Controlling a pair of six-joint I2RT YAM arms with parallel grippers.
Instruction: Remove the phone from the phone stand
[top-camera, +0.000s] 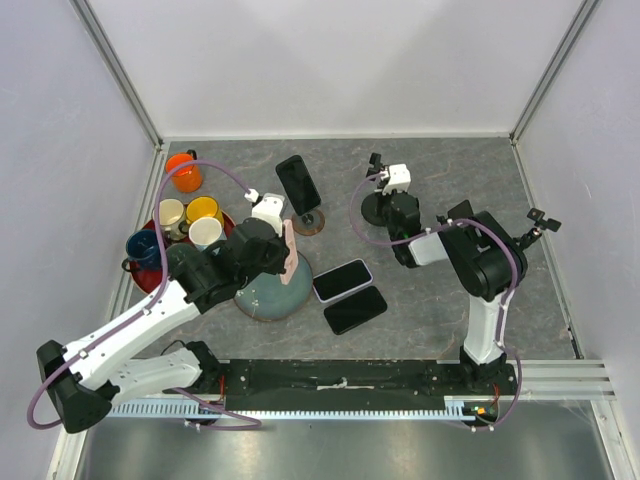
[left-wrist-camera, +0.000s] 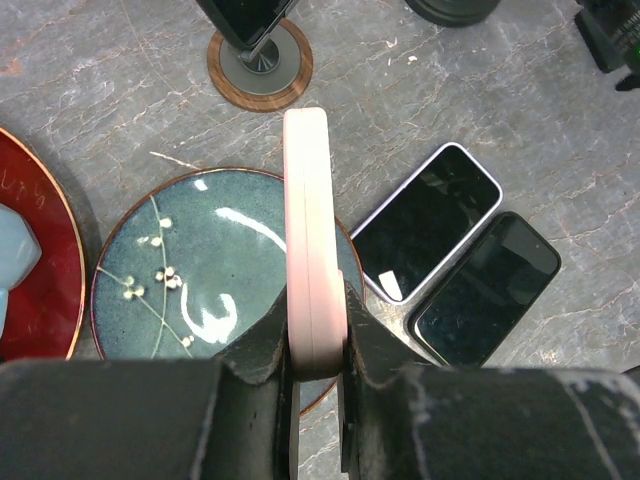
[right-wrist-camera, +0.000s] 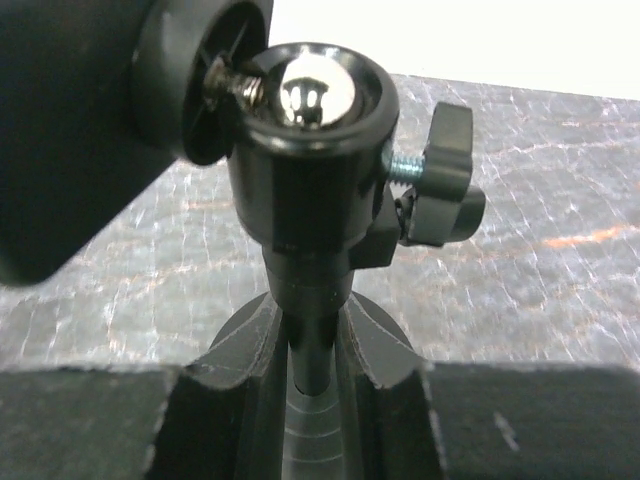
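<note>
The robot's left gripper next needs to carry the pink phone (top-camera: 290, 248) over the white-edged phone (top-camera: 342, 280) and let go of it in a handover, because the pink one hangs far from the robot's right gripper.
A pink phone (left-wrist-camera: 308, 250) is held edge-on between the jaws of my left gripper (left-wrist-camera: 316, 335), which is shut on its lower end. It hangs above a teal plate (left-wrist-camera: 190, 270). From above, the phone (top-camera: 290, 248) and left gripper (top-camera: 283, 255) sit left of centre. The black phone stand (right-wrist-camera: 305, 150), with a ball head and a clamp screw, carries no phone. My right gripper (right-wrist-camera: 317, 340) is shut on its thin stem just below the ball head. In the top view the stand (top-camera: 378, 208) is at back right, with the right gripper (top-camera: 395, 212) shut on it.
A white-edged phone (top-camera: 342, 280) and a black phone (top-camera: 356, 309) lie flat right of the teal plate (top-camera: 272, 295). Another dark phone (top-camera: 298, 184) leans on a wood-rimmed round stand (top-camera: 309, 222). A red tray (top-camera: 150, 275) of mugs and an orange mug (top-camera: 183, 172) stand at the left.
</note>
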